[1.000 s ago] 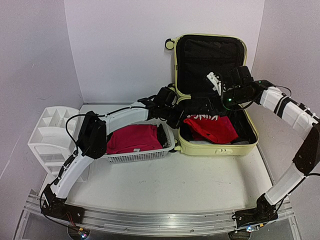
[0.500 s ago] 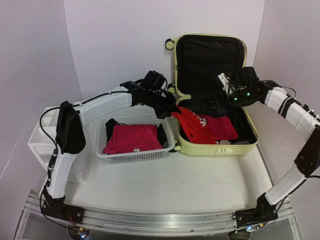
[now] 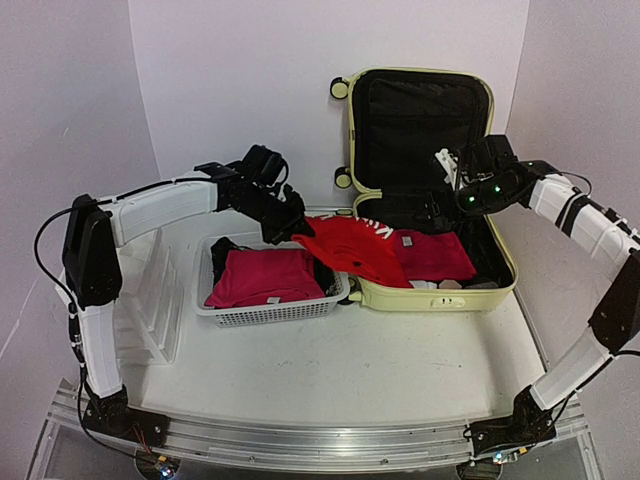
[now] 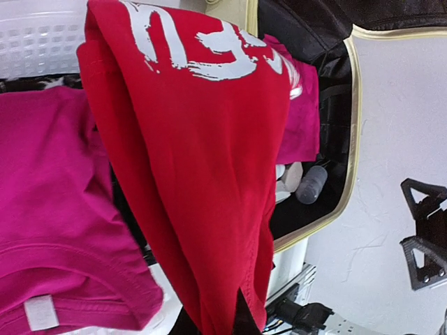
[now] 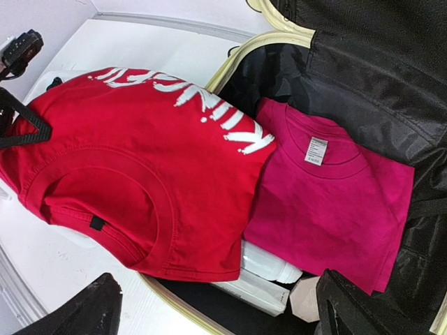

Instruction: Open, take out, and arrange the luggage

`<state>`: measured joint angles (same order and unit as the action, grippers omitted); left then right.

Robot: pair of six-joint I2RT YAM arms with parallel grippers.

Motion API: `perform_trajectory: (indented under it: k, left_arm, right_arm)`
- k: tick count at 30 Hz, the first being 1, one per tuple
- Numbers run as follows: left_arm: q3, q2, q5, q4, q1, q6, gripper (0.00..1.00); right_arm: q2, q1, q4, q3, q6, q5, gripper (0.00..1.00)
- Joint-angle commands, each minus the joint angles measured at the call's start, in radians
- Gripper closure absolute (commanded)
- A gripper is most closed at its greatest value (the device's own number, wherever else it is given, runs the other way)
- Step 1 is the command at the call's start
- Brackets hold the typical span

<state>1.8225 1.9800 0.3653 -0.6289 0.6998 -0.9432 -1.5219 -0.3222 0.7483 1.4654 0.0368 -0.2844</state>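
Observation:
Next, my left gripper draws toward the drawer organiser and down over the basket's end (image 3: 216, 270) beside it, then releases. That is because the red shirt (image 3: 350, 248) is still across the luggage's rim.
The pale yellow luggage (image 3: 430, 292) lies open at the back right, its black-lined lid upright. My left gripper (image 3: 297, 228) is shut on a red printed shirt (image 3: 350, 248) and holds it stretched from the luggage's left rim out over the white basket (image 3: 280, 312). In the left wrist view the red shirt (image 4: 195, 153) is pinched between my gripper's fingers, whose dark tips show at the bottom edge. My right gripper (image 3: 447, 168) hovers open and empty above the luggage. Its view shows the red shirt (image 5: 140, 181) and a magenta shirt (image 5: 328, 202) left inside.
The basket holds a folded magenta shirt (image 3: 265, 275) and some dark cloth. A white drawer organiser (image 3: 150, 300) stands at the far left. White packets (image 5: 269, 279) and a small bottle (image 4: 311, 183) lie at the front of the luggage.
My left arm has swung left and up, pulling the red shirt out of the luggage and over the basket's right end. My right gripper shifted slightly sideways, then held still.

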Motion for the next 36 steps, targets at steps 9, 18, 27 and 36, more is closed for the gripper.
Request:
perform_trajectory:
  k: [9, 18, 27, 36]
  left_arm:
    - [-0.34, -0.284, -0.063, 0.188, -0.061, 0.053, 1.0]
    - [-0.467, -0.349, -0.086, 0.204, -0.095, 0.104, 1.0]
    - [-0.575, -0.469, -0.169, 0.174, -0.117, 0.289, 1.0]
    - [-0.646, -0.53, -0.174, 0.106, -0.152, 0.391, 1.0]
  right_arm:
    - [-0.021, -0.004, 0.012, 0.038, 0.018, -0.032, 0.02]
    - [-0.033, -0.004, 0.025, 0.048, 0.034, -0.021, 0.02]
    - [-0.056, -0.004, 0.039, 0.067, 0.04, -0.021, 0.02]
    - [-0.086, -0.003, 0.05, 0.097, 0.037, -0.034, 0.02]
